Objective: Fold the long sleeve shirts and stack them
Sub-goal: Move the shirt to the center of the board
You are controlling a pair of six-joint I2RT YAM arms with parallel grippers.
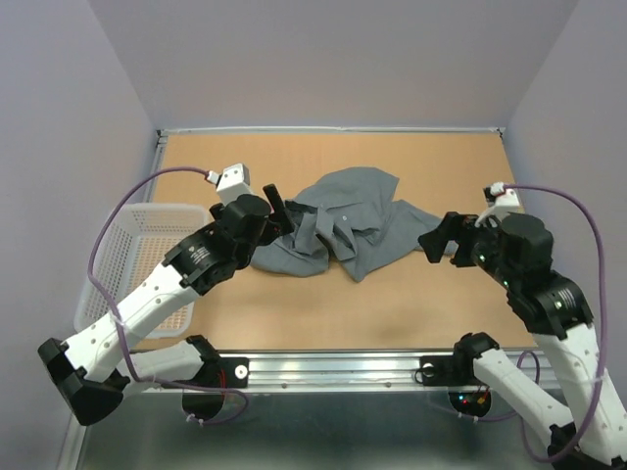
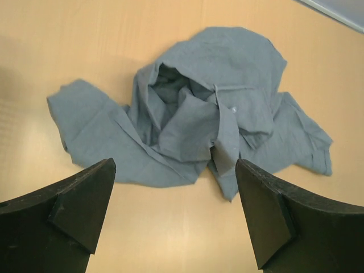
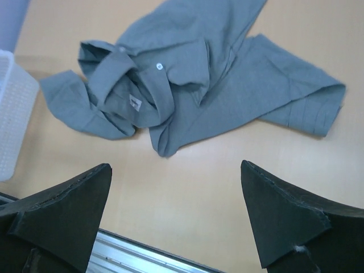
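My right gripper will cross to the left in the top view and go down onto the shirt's raised flap by the white tag.
The long sleeve shirt (image 1: 343, 220) is one crumpled grey heap in the middle of the table, with its collar and pale buttons showing in the right wrist view (image 3: 187, 74). My left gripper (image 1: 277, 208) hovers at the heap's left edge. It is open, and only bare table shows between its jaws (image 2: 175, 165), with the shirt (image 2: 193, 114) just beyond the fingertips. My right gripper (image 1: 441, 238) is off the shirt's right side, apart from the cloth. It is open too and holds nothing (image 3: 175, 166).
A white mesh basket (image 1: 147, 264) stands at the table's left edge, under the left arm; its corner shows in the right wrist view (image 3: 14, 114). A metal rail (image 1: 333, 367) runs along the near edge. Walls close in the back and both sides.
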